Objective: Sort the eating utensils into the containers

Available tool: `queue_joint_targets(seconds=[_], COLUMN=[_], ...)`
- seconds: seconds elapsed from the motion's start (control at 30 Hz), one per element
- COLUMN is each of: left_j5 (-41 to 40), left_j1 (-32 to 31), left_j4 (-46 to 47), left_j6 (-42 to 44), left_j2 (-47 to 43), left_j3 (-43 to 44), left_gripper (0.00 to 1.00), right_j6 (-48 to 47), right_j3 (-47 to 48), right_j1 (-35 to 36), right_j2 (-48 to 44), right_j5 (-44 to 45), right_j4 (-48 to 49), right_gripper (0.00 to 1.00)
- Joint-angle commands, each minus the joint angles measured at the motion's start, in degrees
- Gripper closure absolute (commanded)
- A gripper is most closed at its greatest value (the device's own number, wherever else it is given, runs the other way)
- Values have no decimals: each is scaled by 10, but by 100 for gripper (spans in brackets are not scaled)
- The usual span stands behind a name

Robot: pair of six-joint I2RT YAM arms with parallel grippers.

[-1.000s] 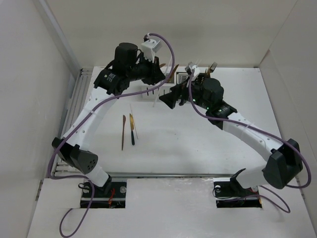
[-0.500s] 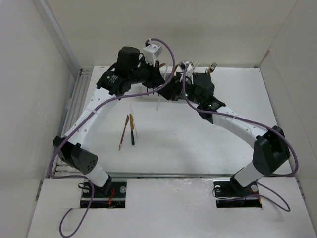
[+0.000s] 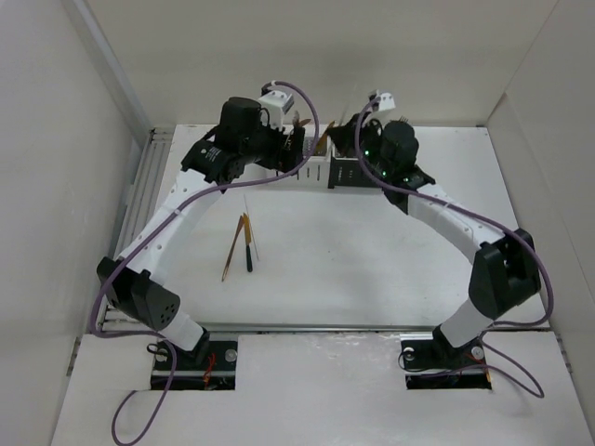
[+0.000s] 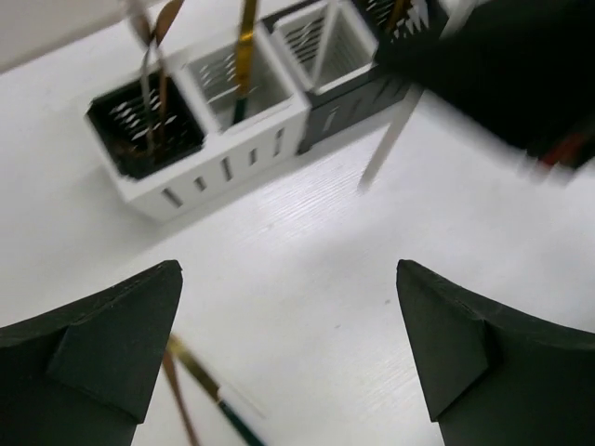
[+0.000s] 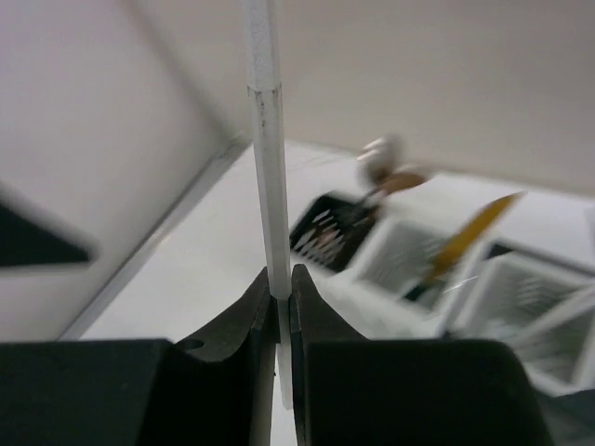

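Observation:
The black container's white-lined section point(image 5: 535, 307) is outward of and below the white chopstick, so my right gripper next goes outward, then down to release it.
My right gripper point(image 5: 281, 274) is shut on a thin white chopstick point(image 5: 265, 139), which stands upright between its fingers above the containers. From the left wrist the same chopstick point(image 4: 390, 139) hangs below the right arm, just in front of the black container point(image 4: 358, 98). My left gripper point(image 4: 286, 268) is open and holds nothing, hovering over the table before the white container point(image 4: 218, 172). A gold utensil point(image 4: 246, 37) and copper ones point(image 4: 149, 74) stand in its compartments. Three more lie on the table: a gold dark-handled one point(image 3: 247, 243), a copper one point(image 3: 231, 253) and a white chopstick point(image 3: 251, 228).
The row of containers point(image 3: 316, 173) sits at the back middle of the table, with both wrists crowded over it. White walls enclose the table on the left, right and back. Purple cables point(image 3: 186, 200) trail along both arms.
The left gripper opened and let go of the white chopstick. The right gripper shut on it and swung back and up over the containers.

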Motion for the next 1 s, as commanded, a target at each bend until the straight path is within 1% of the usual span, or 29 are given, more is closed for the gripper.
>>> queue_joint_targets(seconds=[0.0,0.03,0.07,0.1,0.13,0.2,0.27,0.3,0.4,0.5,0.57,0.63,0.7,0.73,0.83,0.87,0.9,0.93,0.97], left_j5=[-118,-118,-118,-118,-113,-91,-83,-75,-75,-70,-70,-70,-70,-61,-48,-41,-41,-36,-36], left_j1=[6,13,21,21,27,35,50,56,72,88,94,94,100,100,100,100,100,100,105], left_j4=[-15,-15,-15,-9,-4,-4,1,1,1,7,12,6,-2,-8,-8,-1,-1,5,5], left_j6=[38,38,38,32,27,20,12,12,6,6,1,-5,-5,-5,-10,-10,-10,-10,-16], left_j2=[-38,-44,-44,-51,-51,-51,-51,-51,-46,-40,-40,-26,-16,-4,4,10,10,10,23], left_j3=[-56,-75,-116,-137,-156,-198,-217,-230,-243,-257,-266,-274,-280,-285,-303,-308,-316,-316,-321], left_gripper=[0,0,0,0,0,0,0,0,1,1,1,4,8,16,32,39,41,41,41], right_j6=[-74,-80,-89,-95,-107,-112,-125,-125,-125,-125,-125,-125,-125,-125,-125,-125,-125,-125,-125], right_j3=[70,85,101,134,149,191,210,215,229,229,212,198,179,174,152,146,140,132,132], right_j1=[-49,-56,-62,-69,-69,-74,-74,-74,-79,-79,-74,-69,-64,-64,-64,-64,-58,-58,-58], right_j2=[51,69,87,105,141,176,221,232,268,281,281,275,261,252,225,217,210,196,189], right_j5=[124,131,136,144,150,167,183,206,226,221,215,215,227,227,244,249,262,268,275], right_j4=[9,9,9,9,9,9,9,9,9,9,9,9,9,9,9,9,9,9,9], right_gripper=[100,100,100,100,100,100,100,100,100,100,100,99,86,71,54,52,50,48,42])
